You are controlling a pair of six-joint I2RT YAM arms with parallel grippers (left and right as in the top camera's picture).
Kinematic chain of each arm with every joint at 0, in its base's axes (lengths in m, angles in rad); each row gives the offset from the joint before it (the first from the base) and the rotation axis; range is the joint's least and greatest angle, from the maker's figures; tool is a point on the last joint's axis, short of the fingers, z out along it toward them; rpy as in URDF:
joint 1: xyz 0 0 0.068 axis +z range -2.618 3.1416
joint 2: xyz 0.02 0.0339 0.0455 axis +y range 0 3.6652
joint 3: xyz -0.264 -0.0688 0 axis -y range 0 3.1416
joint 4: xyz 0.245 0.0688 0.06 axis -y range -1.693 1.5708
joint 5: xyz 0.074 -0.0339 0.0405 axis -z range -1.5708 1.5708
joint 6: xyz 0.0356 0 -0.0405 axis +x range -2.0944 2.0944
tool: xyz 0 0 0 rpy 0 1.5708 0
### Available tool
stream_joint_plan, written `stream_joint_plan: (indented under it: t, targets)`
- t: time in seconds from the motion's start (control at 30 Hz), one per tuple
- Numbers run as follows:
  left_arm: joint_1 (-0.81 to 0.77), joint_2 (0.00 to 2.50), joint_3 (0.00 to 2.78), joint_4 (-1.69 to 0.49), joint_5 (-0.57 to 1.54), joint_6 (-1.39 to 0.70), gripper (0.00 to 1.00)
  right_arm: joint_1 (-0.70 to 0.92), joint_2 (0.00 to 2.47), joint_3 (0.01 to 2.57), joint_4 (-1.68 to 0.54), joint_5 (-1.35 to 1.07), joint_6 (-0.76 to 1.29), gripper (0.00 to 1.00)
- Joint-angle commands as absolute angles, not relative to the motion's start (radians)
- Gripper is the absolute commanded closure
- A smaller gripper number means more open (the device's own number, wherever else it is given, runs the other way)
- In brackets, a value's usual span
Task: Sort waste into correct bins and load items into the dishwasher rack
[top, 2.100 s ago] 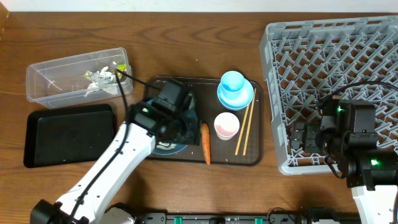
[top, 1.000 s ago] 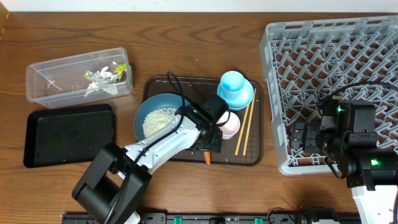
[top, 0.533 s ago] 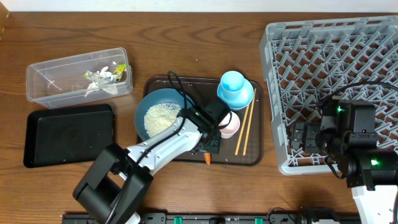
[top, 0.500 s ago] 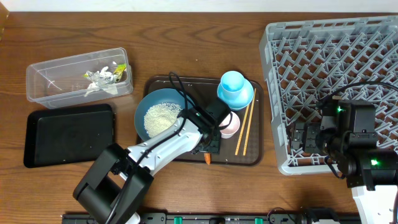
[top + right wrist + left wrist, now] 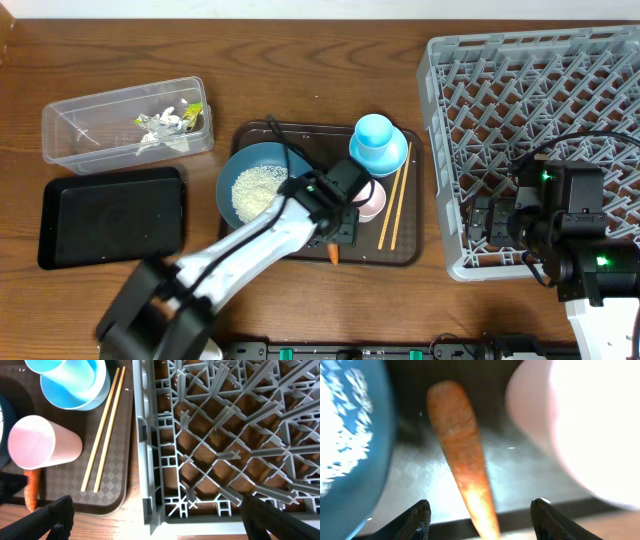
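I will lift my left gripper from the carrot next. Then I will close it on the carrot-side rim of the white-pink cup (image 5: pixel 368 200).
The orange carrot (image 5: pixel 462 455) lies on the brown serving tray (image 5: pixel 300 252), between the blue bowl (image 5: pixel 255 190) holding the rice (image 5: pixel 257 189) and the white-pink cup (image 5: pixel 368 200). My left gripper (image 5: pixel 481 515) is low over the carrot, open, with one finger on each side and not touching it. In the overhead view the gripper (image 5: pixel 336 230) hides most of the carrot (image 5: pixel 332 253). My right gripper (image 5: pixel 157 520) hangs open over the near left corner of the dishwasher rack (image 5: pixel 225 435), holding nothing. Wrapper scraps (image 5: pixel 160 125) lie in the clear tub (image 5: pixel 125 120).
The light-blue cup on its saucer (image 5: pixel 377 142) and two chopsticks (image 5: pixel 392 208) are on the right part of the serving tray. The black tray (image 5: pixel 110 215) lies in front of the tub. The rack (image 5: pixel 540 130) fills the right side.
My left gripper has swung right from above the bowl to the carrot, uncovering the bowl and rice. The right arm has not moved.
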State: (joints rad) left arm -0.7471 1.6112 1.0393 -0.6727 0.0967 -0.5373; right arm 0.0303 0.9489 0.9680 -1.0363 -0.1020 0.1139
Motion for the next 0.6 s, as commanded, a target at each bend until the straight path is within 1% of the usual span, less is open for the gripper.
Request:
stream_joint_plan:
  t: [0.0,0.1,0.2,0.5,0.57]
  targets:
    - [-0.743,1.496,1.057,-0.667,0.069,-0.486,0.35,0.039,0.949,0.986,-1.04,-0.109,0.118,0.01]
    - [-0.732,1.426,1.063,-0.614,0.065,-0.467,0.35,0.039,0.949,0.986,-1.04,-0.109,0.118,0.01]
    - [-0.718,1.409,1.063,-0.55,0.066,-0.468,0.35,0.039,0.949,0.986,-1.04,-0.109,0.118,0.01]
    - [-0.714,1.575,1.063,-0.483,0.097,-0.473,0.36,0.039,0.949,0.986,-1.04,-0.109,0.118,0.01]
    - [-0.714,1.612,1.063,-0.483,0.097,-0.493,0.42,0.039,0.949,0.986,-1.04,-0.109,0.118,0.01]
